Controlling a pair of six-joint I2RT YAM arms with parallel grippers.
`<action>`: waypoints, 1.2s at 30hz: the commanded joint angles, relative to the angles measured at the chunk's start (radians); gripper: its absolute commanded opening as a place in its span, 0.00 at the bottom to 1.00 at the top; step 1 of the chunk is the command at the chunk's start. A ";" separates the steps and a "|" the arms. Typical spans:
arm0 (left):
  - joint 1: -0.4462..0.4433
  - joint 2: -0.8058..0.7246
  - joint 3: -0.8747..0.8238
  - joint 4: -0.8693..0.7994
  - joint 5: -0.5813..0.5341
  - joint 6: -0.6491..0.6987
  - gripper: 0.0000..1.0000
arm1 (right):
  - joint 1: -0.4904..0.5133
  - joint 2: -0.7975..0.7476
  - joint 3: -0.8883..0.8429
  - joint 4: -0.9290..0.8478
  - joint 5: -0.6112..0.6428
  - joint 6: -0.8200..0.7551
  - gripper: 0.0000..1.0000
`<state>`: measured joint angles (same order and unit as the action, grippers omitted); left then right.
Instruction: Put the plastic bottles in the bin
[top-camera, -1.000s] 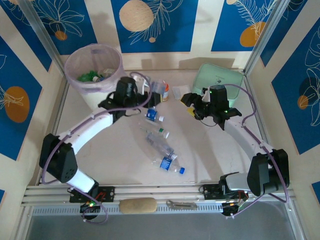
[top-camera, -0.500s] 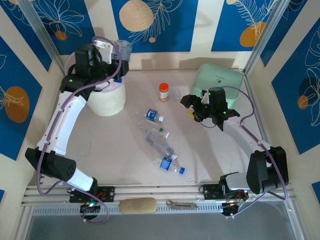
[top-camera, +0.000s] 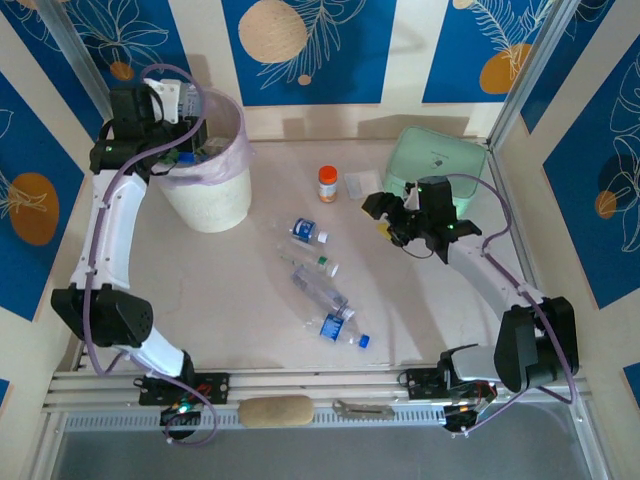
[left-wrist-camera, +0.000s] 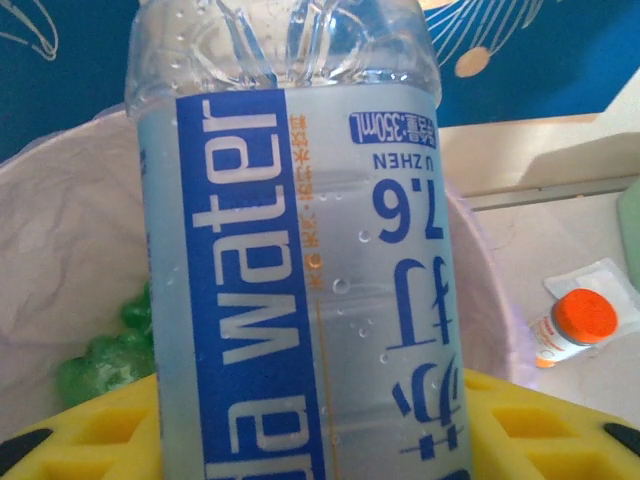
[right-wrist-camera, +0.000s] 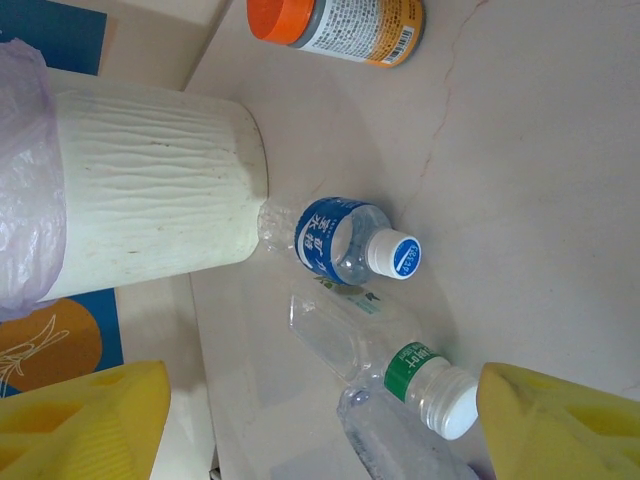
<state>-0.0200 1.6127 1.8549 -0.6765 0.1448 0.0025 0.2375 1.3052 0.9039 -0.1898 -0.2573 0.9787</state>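
My left gripper holds the clear plastic bottle (left-wrist-camera: 290, 250) and will move slightly outward and down and release it over the bin's open middle, since the bin's bag-lined opening is wide open below.
My left gripper (top-camera: 182, 128) hangs over the bin (top-camera: 213, 200), a white bucket with a pink bag liner. It is shut on a clear plastic bottle (left-wrist-camera: 290, 250) with a blue label, held upright between the yellow fingers (left-wrist-camera: 545, 425). Green bottles (left-wrist-camera: 100, 350) lie inside the bin (left-wrist-camera: 60, 240). Several plastic bottles lie mid-table: a blue-labelled one (top-camera: 308, 232) (right-wrist-camera: 345, 240), a green-labelled one (top-camera: 318, 265) (right-wrist-camera: 400, 365), a clear one (top-camera: 320, 292) and another blue one (top-camera: 340, 330). My right gripper (top-camera: 393, 216) (right-wrist-camera: 320, 430) hovers open to their right, holding nothing.
An orange-capped jar (top-camera: 327, 183) (right-wrist-camera: 335, 20) (left-wrist-camera: 575, 325) stands behind the bottles beside a small white packet (top-camera: 356, 183). The mint green container (top-camera: 437, 160) sits at the back right, behind my right gripper. Patterned walls close in the table on three sides.
My left arm has swung from the middle of the table up and left to the bin, carrying the bottle. The right gripper has stayed in place and kept about the same opening.
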 joint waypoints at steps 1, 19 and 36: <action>0.014 0.052 0.068 -0.039 0.008 0.007 0.46 | -0.006 -0.035 -0.015 -0.039 0.016 -0.021 0.81; 0.015 0.098 0.144 -0.089 0.029 -0.026 1.00 | -0.004 -0.058 -0.017 -0.051 0.032 -0.018 0.81; -0.103 -0.221 -0.354 0.294 0.318 -0.327 1.00 | 0.088 0.071 0.067 -0.083 0.039 -0.077 0.81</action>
<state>-0.0765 1.4448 1.6024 -0.5095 0.3973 -0.2371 0.3031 1.3491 0.9188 -0.2432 -0.2268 0.9459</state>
